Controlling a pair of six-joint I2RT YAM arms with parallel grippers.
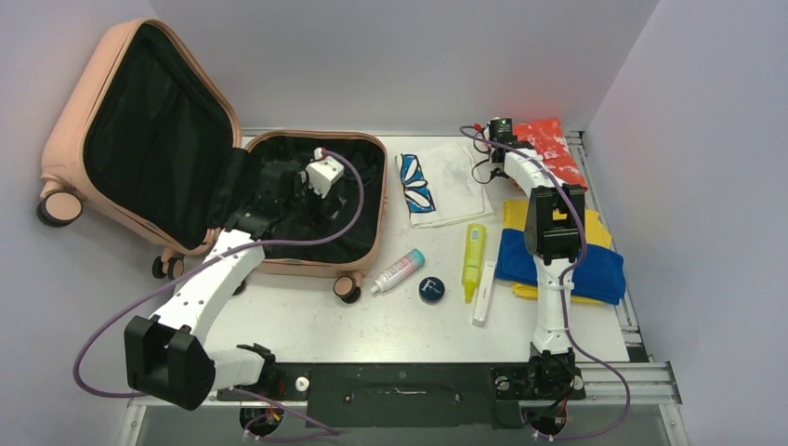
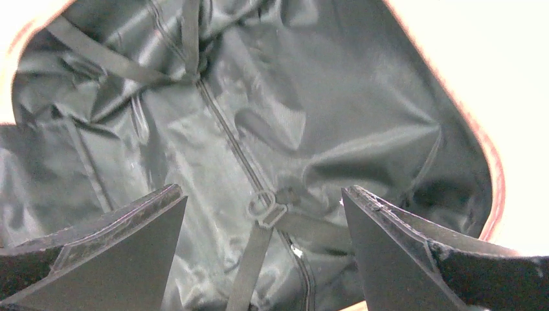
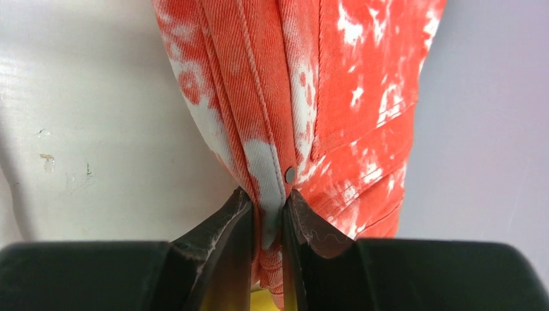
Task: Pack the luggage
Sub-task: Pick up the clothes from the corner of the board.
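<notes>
The garment is still far from the luggage [image 1: 88, 111]. My right gripper should next carry it back over the blue clothes' corner by the yellow tube [image 1: 509, 239] and let go of it.
The salmon-pink luggage [image 1: 88, 111] lies open at the left of the table, its lid leaning back and its black lining [image 2: 272, 116] showing. My left gripper [image 1: 321, 177] hangs inside the lower half, open with nothing between its fingers [image 2: 129, 246]; a strap buckle [image 2: 265, 208] lies below them. At the far right, my right gripper [image 1: 500, 130] is shut on a fold of the orange-and-white denim garment [image 1: 550, 149], whose edge [image 3: 272, 188] is pinched between the two pads.
On the table lie a white cloth with a blue pattern [image 1: 432, 186], a yellow tube [image 1: 474, 255], a white tube [image 1: 483, 293], a teal-capped bottle [image 1: 398, 270], a dark round tin [image 1: 431, 289], and folded blue and yellow clothes [image 1: 567, 265].
</notes>
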